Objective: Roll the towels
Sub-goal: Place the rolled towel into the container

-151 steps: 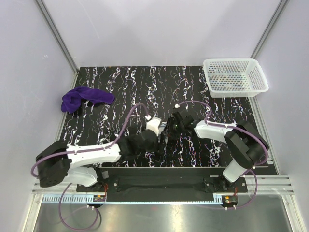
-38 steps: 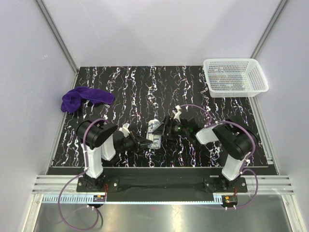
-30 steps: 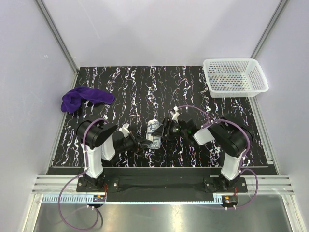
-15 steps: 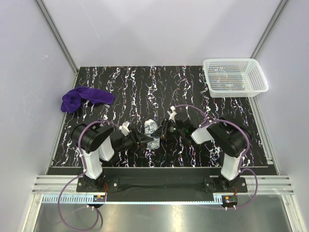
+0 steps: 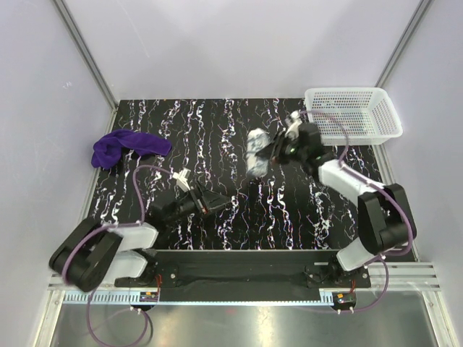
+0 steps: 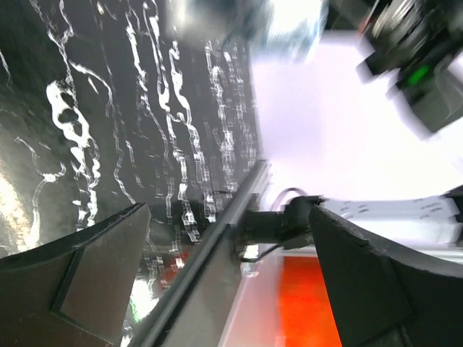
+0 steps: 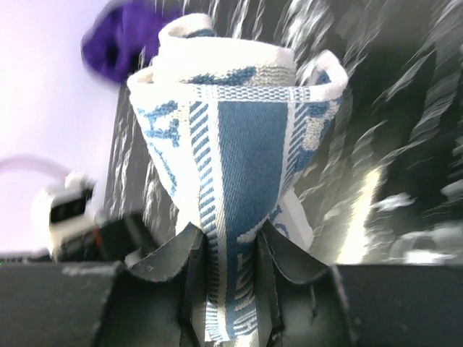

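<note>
My right gripper lifts the rolled white towel outward over the empty basket next, then lowers the towel inside the basket's rim.
The white towel with a blue-grey print (image 5: 255, 153) is rolled into a bundle and hangs above the mat's middle back. My right gripper (image 5: 269, 152) is shut on it. In the right wrist view the roll (image 7: 239, 144) stands up from between my right gripper's (image 7: 231, 253) two fingers, which pinch its lower end. The purple towel (image 5: 127, 147) lies crumpled at the mat's far left, also seen blurred in the right wrist view (image 7: 119, 40). My left gripper (image 5: 219, 204) is low over the front middle of the mat. It stands wide open (image 6: 231, 278) with nothing between its fingers.
A white mesh basket (image 5: 352, 130) stands at the back right corner of the black marbled mat (image 5: 217, 130). The mat's front edge and a metal rail (image 5: 239, 260) run in front of my left gripper.
My right gripper has lifted the rolled patterned towel off the front of the mat and carried it back and to the right. My left gripper has opened, let go of the roll and drawn back.
</note>
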Tool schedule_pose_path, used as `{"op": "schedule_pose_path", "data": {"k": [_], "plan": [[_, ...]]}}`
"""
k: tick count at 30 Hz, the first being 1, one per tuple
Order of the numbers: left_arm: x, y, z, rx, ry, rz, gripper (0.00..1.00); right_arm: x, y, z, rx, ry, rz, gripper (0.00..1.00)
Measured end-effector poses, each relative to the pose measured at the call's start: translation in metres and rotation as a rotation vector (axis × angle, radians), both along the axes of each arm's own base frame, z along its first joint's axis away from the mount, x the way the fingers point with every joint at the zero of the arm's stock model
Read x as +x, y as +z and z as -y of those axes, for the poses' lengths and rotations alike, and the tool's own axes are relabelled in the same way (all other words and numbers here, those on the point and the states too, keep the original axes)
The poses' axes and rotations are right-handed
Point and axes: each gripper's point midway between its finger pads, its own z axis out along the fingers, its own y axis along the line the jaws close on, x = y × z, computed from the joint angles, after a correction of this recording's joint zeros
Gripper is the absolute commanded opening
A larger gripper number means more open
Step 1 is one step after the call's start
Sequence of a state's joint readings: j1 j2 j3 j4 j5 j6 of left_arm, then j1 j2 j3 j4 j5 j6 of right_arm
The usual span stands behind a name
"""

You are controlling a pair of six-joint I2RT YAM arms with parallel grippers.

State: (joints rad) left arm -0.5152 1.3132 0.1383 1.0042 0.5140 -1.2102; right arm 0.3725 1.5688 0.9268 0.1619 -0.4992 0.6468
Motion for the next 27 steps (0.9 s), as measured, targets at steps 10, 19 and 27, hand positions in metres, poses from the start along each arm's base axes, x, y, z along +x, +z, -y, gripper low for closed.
{"op": "schedule_pose_path", "data": {"k": [10, 19, 27], "plan": [[0.002, -0.006, -0.02, 0.259, 0.024, 0.121, 0.99, 0.122, 0.126, 0.164, -0.088, -0.292, 0.236, 0.15], [-0.022, -0.056, -0.041, 0.402, -0.009, 0.06, 0.99, 0.208, 0.109, 0.263, -0.141, -0.394, 0.199, 0.16], [-0.021, -0.072, -0.042, 0.436, -0.026, 0.067, 0.99, 0.257, 0.02, 0.283, -0.009, -0.256, 0.045, 0.15]]}}
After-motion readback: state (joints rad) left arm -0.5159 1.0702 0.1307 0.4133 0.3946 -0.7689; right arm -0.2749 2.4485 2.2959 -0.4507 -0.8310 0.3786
